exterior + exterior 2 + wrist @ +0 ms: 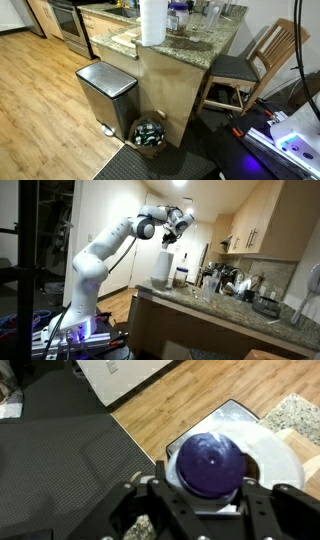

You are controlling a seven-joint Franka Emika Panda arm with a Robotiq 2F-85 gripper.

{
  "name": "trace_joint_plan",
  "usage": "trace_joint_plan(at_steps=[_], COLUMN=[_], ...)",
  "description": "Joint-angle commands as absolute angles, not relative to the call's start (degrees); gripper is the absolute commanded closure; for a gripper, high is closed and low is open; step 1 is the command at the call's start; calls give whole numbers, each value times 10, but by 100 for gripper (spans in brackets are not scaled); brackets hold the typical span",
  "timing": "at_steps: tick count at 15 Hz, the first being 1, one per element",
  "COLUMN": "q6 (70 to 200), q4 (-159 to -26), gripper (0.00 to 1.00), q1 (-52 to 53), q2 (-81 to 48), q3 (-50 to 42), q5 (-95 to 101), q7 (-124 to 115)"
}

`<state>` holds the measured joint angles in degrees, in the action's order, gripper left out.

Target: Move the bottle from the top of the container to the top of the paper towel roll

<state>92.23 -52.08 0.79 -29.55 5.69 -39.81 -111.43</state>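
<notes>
The roll's white top (165, 253) (270, 448) reaches past the cap toward the right in the wrist view, so I will move my gripper that way over it and let go of the bottle.
In the wrist view my gripper (205, 495) is shut on the bottle (210, 460), which has a white body and a dark blue cap. Its fingers sit on either side of the cap. Under the bottle lies the white top of the paper towel roll (275, 455). In an exterior view the gripper (168, 238) hangs just above the tall white paper towel roll (161, 268) on the counter. I cannot tell whether the bottle touches the roll. The roll also shows in an exterior view (152, 22); the gripper is out of that frame. A container (181, 275) stands next to the roll.
The granite counter (190, 42) carries glasses and bottles (215, 280) behind the roll. A steel trash can (107, 92) and a basket of bottles (150, 132) stand on the floor below. A wooden chair (255, 65) stands beside the counter. Upper cabinets (265, 220) hang behind it.
</notes>
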Motion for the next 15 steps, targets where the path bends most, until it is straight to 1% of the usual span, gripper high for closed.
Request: trace_joint_plan(at_steps=[1,2,8,15], q6=[927,927,969,994], q4=[-521,-521,-502,-491], gripper=[50,75,75,75], q1=[12,14,6,20], q2=[-298,-299,-343,-345], q3=[57,57,64,72], q5=[-398,-398,-422,-434], q7=[-1115,-1115,-1046,-1017])
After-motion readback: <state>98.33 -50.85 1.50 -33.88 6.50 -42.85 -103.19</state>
